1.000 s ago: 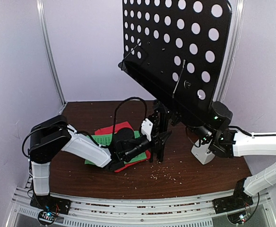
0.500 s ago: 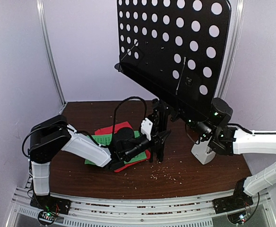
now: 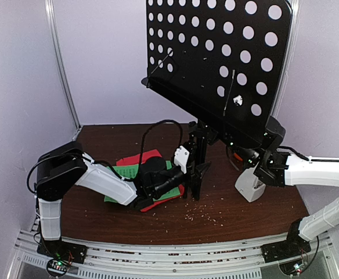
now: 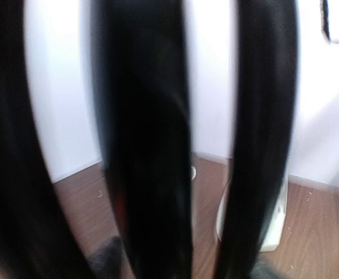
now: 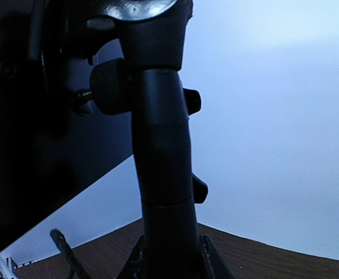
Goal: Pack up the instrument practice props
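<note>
I need to move my left gripper slightly down and further in before it closes around the folded legs [image 3: 195, 174], since the legs stand drawn together at the pole [image 5: 161, 174].
The black perforated music stand [image 3: 216, 58] towers over the table's middle, its desk tilted. Its legs [image 3: 195, 174] are drawn in close to the pole. My left gripper [image 3: 188, 160] is down against those legs. The left wrist view shows only blurred black bars [image 4: 146, 145] up close, so how the jaws stand is unclear. My right gripper [image 3: 239, 152] reaches under the desk. In the right wrist view its fingers [image 5: 132, 261] press both sides of the pole [image 5: 161, 174]. The green and red sheets [image 3: 129, 171] lie under my left arm. The white metronome [image 3: 249, 186] [image 4: 277, 221] stands below my right wrist.
Crumbs [image 3: 204, 215] are scattered over the brown table near the front. White walls close in on the left, back and right. A metal rail [image 3: 169, 256] runs along the near edge. My left arm's black cable [image 3: 158, 125] loops up beside the stand's pole.
The stand's desk has swung a little to the right and upward. My right gripper has moved slightly along with the stand and its arm has barely changed. My left arm has barely moved.
</note>
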{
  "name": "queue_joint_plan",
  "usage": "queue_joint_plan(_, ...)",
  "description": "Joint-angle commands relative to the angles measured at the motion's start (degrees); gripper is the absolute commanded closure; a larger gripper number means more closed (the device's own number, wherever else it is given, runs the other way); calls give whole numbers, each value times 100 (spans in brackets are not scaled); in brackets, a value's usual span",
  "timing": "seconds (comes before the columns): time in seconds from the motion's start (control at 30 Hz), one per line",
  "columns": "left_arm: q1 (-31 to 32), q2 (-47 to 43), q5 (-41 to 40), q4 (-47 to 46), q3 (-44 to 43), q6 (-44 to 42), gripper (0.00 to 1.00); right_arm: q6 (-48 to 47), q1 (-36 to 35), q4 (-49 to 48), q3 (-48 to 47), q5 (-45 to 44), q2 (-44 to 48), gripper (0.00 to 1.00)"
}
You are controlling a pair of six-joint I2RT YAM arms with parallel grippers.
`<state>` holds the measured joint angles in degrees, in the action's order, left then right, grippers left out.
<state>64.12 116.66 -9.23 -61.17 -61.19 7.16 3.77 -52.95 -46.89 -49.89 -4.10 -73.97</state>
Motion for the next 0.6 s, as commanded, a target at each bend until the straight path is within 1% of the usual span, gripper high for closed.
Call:
queue_joint_plan(0.0,-13,83,-254,839,124,-125,19,308,-5,-145,-95,17,96,94)
queue_joint_plan(0.07,-13,100,-317,839,104,-122,9,319,-11,-152,-57,21,143,100)
queue_joint_plan(0.13,-13,120,-404,888,56,-118,4,332,-5,-161,-26,34,178,100)
queue_joint_plan(0.17,-13,132,-438,919,17,-115,2,332,-6,-163,-22,51,196,100)
queue_joint_plan(0.27,-13,177,-373,983,-117,-133,2,347,-3,-183,-4,92,225,100)
queue_joint_plan(0.4,-18,291,-303,919,-268,-171,2,417,-9,-251,13,136,233,100)
queue_joint_plan(0.43,-19,337,-326,902,-301,-205,4,433,-8,-269,14,145,241,100)
queue_joint_plan(0.57,-31,447,-367,733,-367,-272,19,520,-13,-325,48,155,277,100)
